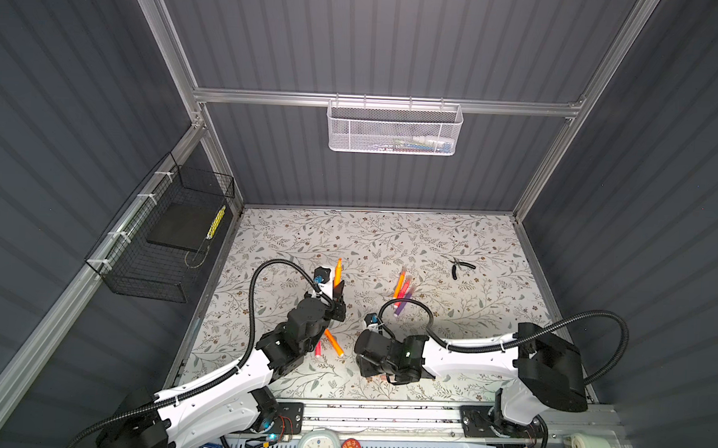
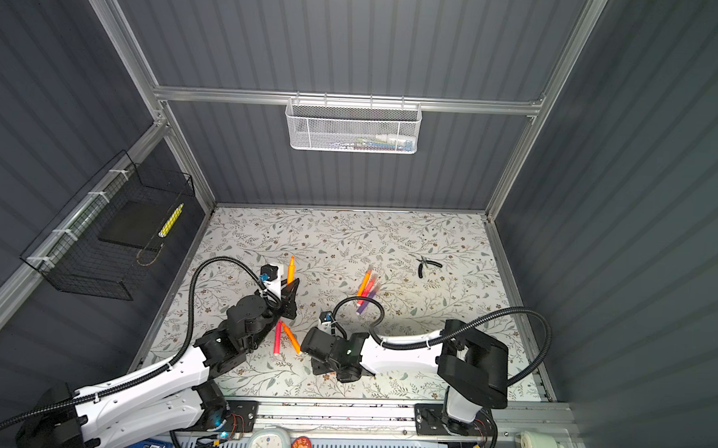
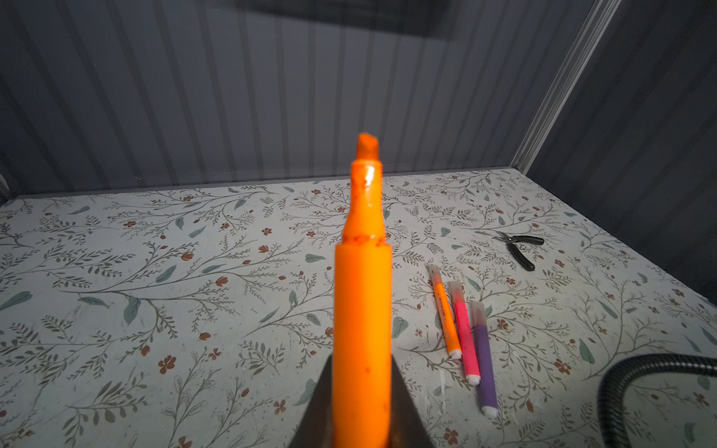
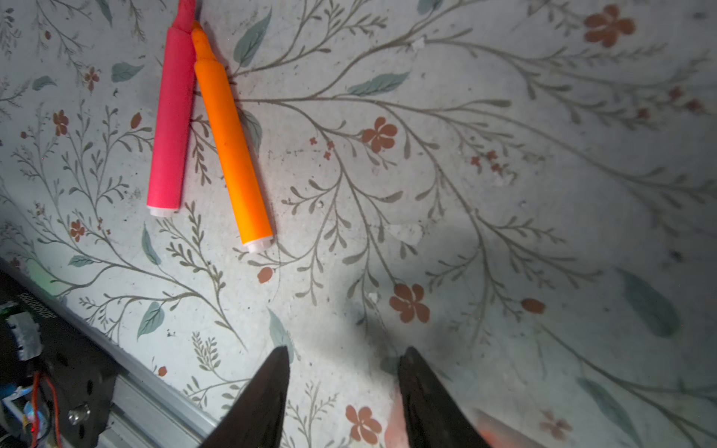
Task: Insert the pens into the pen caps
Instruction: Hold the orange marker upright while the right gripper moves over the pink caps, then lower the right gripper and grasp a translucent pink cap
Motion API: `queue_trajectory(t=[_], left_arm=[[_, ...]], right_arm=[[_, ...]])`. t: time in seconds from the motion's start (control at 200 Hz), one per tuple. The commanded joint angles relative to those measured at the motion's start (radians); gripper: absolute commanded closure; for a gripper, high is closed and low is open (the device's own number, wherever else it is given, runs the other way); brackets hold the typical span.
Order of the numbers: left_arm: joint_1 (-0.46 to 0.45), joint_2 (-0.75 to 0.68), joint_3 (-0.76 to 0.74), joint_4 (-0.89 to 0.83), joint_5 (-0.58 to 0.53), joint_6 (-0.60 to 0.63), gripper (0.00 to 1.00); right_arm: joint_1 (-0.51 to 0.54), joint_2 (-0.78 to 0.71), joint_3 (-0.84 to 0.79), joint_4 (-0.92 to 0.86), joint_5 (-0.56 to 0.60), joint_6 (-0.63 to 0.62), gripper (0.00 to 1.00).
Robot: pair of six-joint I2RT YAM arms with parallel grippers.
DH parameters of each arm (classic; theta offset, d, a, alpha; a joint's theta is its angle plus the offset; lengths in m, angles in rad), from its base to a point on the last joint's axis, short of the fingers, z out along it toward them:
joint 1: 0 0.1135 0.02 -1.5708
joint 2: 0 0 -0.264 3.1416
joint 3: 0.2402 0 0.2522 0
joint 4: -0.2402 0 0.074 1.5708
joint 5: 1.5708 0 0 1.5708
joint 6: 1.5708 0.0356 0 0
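Note:
Next, my right gripper shifts its open fingers toward the translucent pinkish pen cap and lowers them around its sides, as it lies below, beside one finger.
My left gripper (image 3: 362,362) is shut on an orange pen (image 3: 362,294), which it holds above the table with its bare tip pointing away; both top views show this pen (image 1: 337,272) (image 2: 291,268). A pink pen (image 4: 170,124) and an orange pen (image 4: 232,155) lie uncapped on the table between the arms. My right gripper (image 4: 345,351) hangs open, low over the table near the front, with only tabletop between its fingers. Blurred pinkish pen caps (image 4: 500,430) lie beside one finger. Farther back, orange (image 3: 445,314), pink (image 3: 463,337) and purple (image 3: 483,357) pens lie side by side with caps on.
Black-handled pliers (image 1: 460,266) lie at the back right of the floral table (image 1: 468,363). A white mesh basket (image 1: 394,129) hangs on the back wall and a black wire basket (image 1: 165,233) on the left wall. A metal rail (image 1: 382,413) runs along the front edge.

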Motion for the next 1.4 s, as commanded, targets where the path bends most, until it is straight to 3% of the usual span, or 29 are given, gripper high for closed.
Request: queue_trajectory(t=[0.0, 0.26, 0.4, 0.85, 1.16, 1.396], left_arm=[[0.032, 0.020, 0.013, -0.018, 0.006, -0.029, 1.00], [0.170, 0.070, 0.025, -0.034, 0.170, -0.113, 1.00], [0.187, 0.066, 0.022, -0.031, 0.222, -0.117, 1.00], [0.189, 0.051, 0.014, -0.024, 0.248, -0.112, 1.00], [0.189, 0.044, -0.017, 0.006, 0.147, -0.137, 1.00], [0.189, 0.052, -0.005, -0.025, 0.163, -0.132, 1.00]], right_arm=[[0.040, -0.016, 0.025, -0.137, 0.095, 0.030, 0.51], [0.081, 0.018, 0.044, -0.223, 0.140, 0.101, 0.51], [0.088, 0.035, 0.039, -0.191, 0.126, 0.103, 0.52], [0.088, 0.127, 0.104, -0.249, 0.148, 0.120, 0.57], [0.089, 0.157, 0.115, -0.259, 0.145, 0.125, 0.64], [0.086, 0.168, 0.100, -0.228, 0.143, 0.131, 0.71]])
